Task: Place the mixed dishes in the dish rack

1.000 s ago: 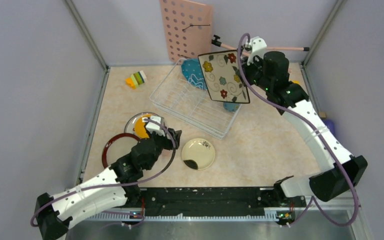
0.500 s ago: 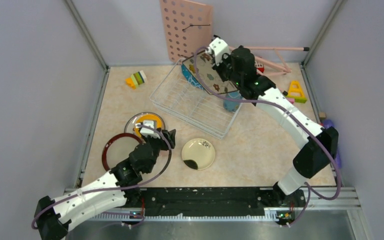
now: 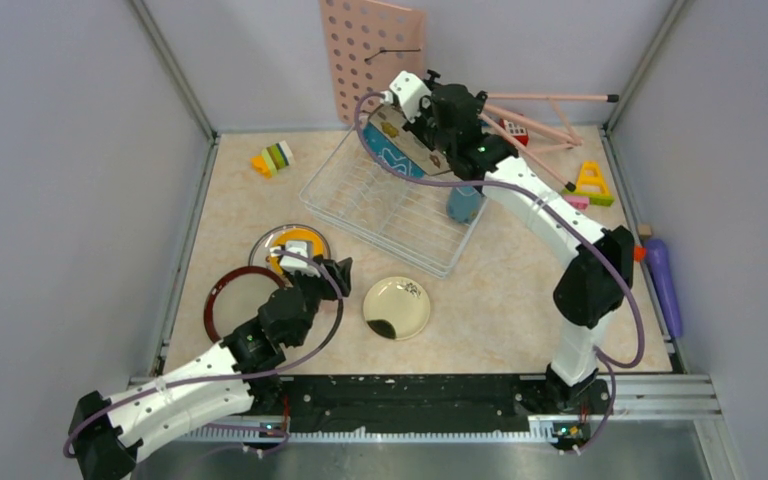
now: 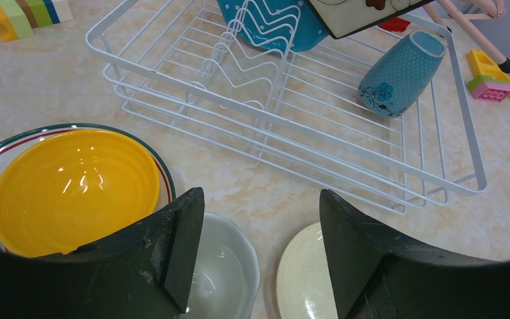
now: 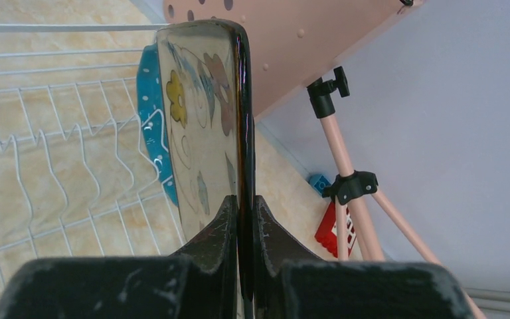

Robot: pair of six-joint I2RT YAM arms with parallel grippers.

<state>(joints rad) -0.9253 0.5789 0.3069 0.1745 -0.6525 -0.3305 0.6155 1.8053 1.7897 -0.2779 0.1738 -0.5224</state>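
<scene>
Next, my right gripper shifts to the left in the top view, past the teal plate, and goes down over the rack's empty wire slots.
The white wire dish rack [image 3: 390,205] sits at the table's middle back and also shows in the left wrist view [image 4: 292,126]. A teal polka-dot plate [image 3: 392,160] stands at its far end, and a blue cup [image 3: 463,203] lies at its right side. My right gripper [image 3: 430,115] is shut on the square flowered plate [image 5: 202,119] and holds it on edge just beside the teal plate [image 5: 151,133]. My left gripper [image 4: 260,196] is open and empty. It hovers between the orange-yellow bowl [image 4: 73,189] and the cream plate with a black blotch [image 3: 397,307].
A dark-red-rimmed plate [image 3: 230,295] lies at the left front. A pale glassy bowl [image 4: 222,272] sits under my left fingers. A pink pegboard [image 3: 372,60] and pink tripod rods [image 3: 540,110] stand at the back. Toy blocks [image 3: 274,158] lie by the rack.
My right arm has swung left with the square flowered plate and turned it on edge over the rack's far end. My left arm has barely moved.
</scene>
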